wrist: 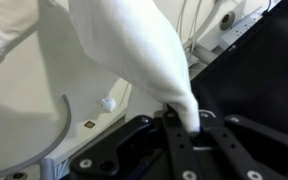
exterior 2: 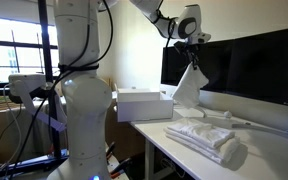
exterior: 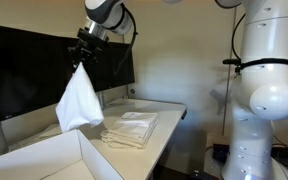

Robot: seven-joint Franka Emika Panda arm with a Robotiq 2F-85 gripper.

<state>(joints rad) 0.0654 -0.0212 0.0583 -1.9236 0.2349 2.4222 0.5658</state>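
My gripper needs to go down across and past the stack of folded cloths next, away from the box, and let go of the cloth, because the cloth still hangs high above the table.
My gripper (exterior: 81, 57) is shut on the corner of a white cloth (exterior: 80, 100) and holds it high above the white table (exterior: 169, 112). The cloth hangs down from the jaws, its lower edge just above the table. In an exterior view the gripper (exterior 2: 193, 58) holds the same cloth (exterior 2: 189, 87) in front of a dark monitor. In the wrist view the cloth (wrist: 124, 45) runs into the black jaws (wrist: 187, 122) and covers the upper middle of the picture. A stack of folded white cloths (exterior: 129, 128) lies on the table beside the hanging cloth; it also shows in an exterior view (exterior 2: 209, 138).
A white open box (exterior: 54, 160) stands on the table's near end; it also shows in an exterior view (exterior 2: 142, 104). Large dark monitors (exterior: 24, 70) line the table's back edge. The robot's white base (exterior: 262, 164) stands beside the table.
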